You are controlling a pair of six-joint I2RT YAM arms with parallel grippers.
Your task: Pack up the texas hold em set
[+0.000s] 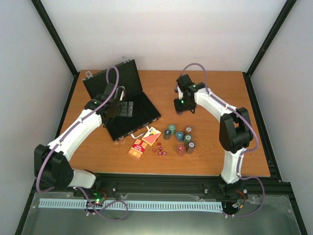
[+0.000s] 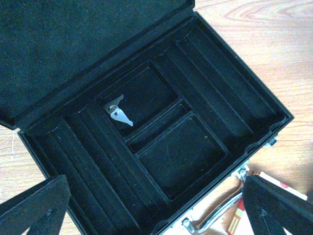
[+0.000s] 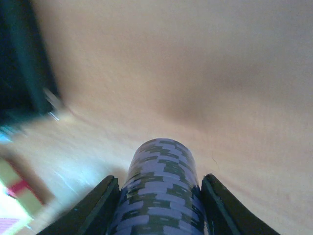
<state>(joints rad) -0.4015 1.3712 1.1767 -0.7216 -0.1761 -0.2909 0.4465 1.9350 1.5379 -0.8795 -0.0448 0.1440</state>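
Note:
I will move my right gripper to the left in the top view next, onto the end of the briefcase's nearest long tray groove by the lid, because that groove is empty.
The black briefcase [image 1: 128,105] lies open at the back left, lid up; its flocked tray [image 2: 181,154] holds only two small silver keys on a ring [image 2: 117,112]. My left gripper [image 1: 120,108] hovers over the tray, open wide and empty, its fingertips [image 2: 39,210] at the frame's bottom corners. My right gripper [image 1: 184,106] is shut on a purple-and-black chip stack [image 3: 161,191], held above the table right of the case. Several chip stacks [image 1: 180,137] stand mid-table. Two red/orange card boxes [image 1: 138,150] and tiny dark-red dice [image 1: 159,151] lie in front of the case.
The case's silver handle [image 2: 220,215] points at the card boxes; one box [image 2: 238,219] shows beside it. In the right wrist view the case edge [image 3: 22,68] and a card box [image 3: 19,193] sit at the left, blurred. Black frame rails border the wooden table [image 1: 220,88].

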